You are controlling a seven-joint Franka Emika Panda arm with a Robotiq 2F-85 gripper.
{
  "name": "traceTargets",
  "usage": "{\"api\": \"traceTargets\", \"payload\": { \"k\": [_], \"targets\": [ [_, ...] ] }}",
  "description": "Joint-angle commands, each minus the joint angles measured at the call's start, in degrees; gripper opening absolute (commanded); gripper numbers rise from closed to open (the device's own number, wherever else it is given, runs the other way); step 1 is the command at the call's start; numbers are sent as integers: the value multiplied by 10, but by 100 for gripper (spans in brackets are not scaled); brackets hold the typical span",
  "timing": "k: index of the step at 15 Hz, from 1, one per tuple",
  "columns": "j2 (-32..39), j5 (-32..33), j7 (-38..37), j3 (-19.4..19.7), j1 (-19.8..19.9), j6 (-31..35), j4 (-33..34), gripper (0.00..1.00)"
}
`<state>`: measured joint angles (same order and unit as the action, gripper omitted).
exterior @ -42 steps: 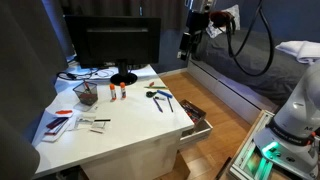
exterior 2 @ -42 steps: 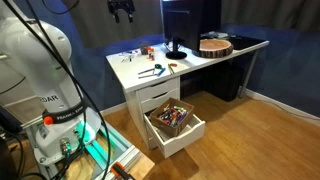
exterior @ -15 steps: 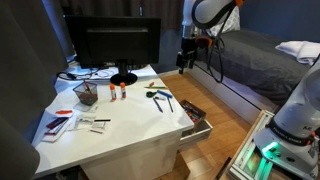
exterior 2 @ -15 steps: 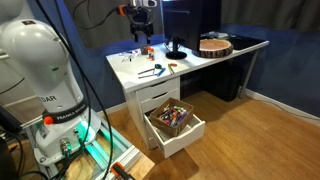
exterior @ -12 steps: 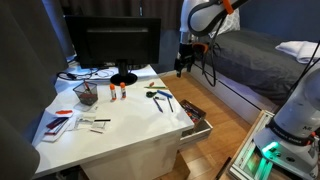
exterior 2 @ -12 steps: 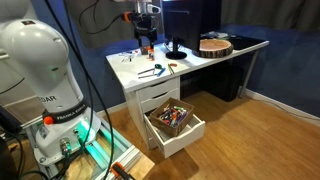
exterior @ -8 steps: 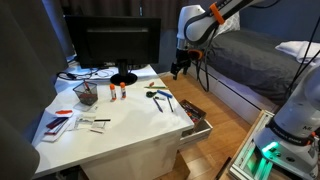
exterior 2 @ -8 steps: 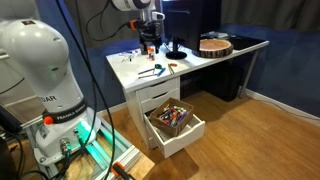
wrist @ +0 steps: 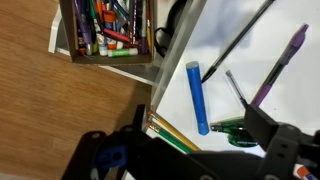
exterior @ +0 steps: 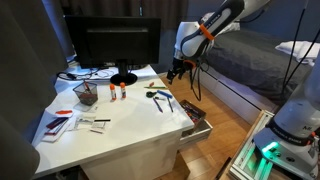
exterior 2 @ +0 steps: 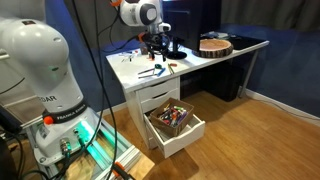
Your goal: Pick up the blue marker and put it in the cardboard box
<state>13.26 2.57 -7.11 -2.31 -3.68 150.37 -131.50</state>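
Observation:
My open fingers are above the desk, the blue marker lined up between them. I should lower my gripper next onto the marker's end by the green tool (exterior: 169,100).
The blue marker (wrist: 197,95) lies on the white desk near its edge, just above my gripper (wrist: 198,140) in the wrist view. The gripper is open and empty, with a finger on each side below the marker. In both exterior views the gripper (exterior: 178,68) (exterior 2: 155,46) hangs a little above the desk's edge, over a cluster of pens that includes the marker (exterior: 166,103). The round wooden slice (exterior: 86,94), low with a light tan top, stands farther back on the desk near the monitor.
Beside the marker lie a thin black stick (wrist: 236,44), a purple pen (wrist: 281,64), a green tool (wrist: 236,128), a yellow pencil and a green one. An open drawer (exterior 2: 172,120) full of pens juts out below the desk. A monitor (exterior: 112,44) stands at the back.
The arm has come down from high above and moved in toward the desk's edge, so the gripper now hangs just over the cluster of pens. Nothing on the desk has moved.

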Motion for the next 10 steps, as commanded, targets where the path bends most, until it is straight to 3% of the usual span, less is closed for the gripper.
{"api": "traceTargets", "payload": {
  "k": [1,5,7,10],
  "targets": [
    [6,-2,1,3,-3,2,3,100],
    [10,-2,1,3,-3,3,8,100],
    [41,-35,30,-13,6,7,28,100],
    [80,-26,25,-14,-5,26,37,100]
  ]
}}
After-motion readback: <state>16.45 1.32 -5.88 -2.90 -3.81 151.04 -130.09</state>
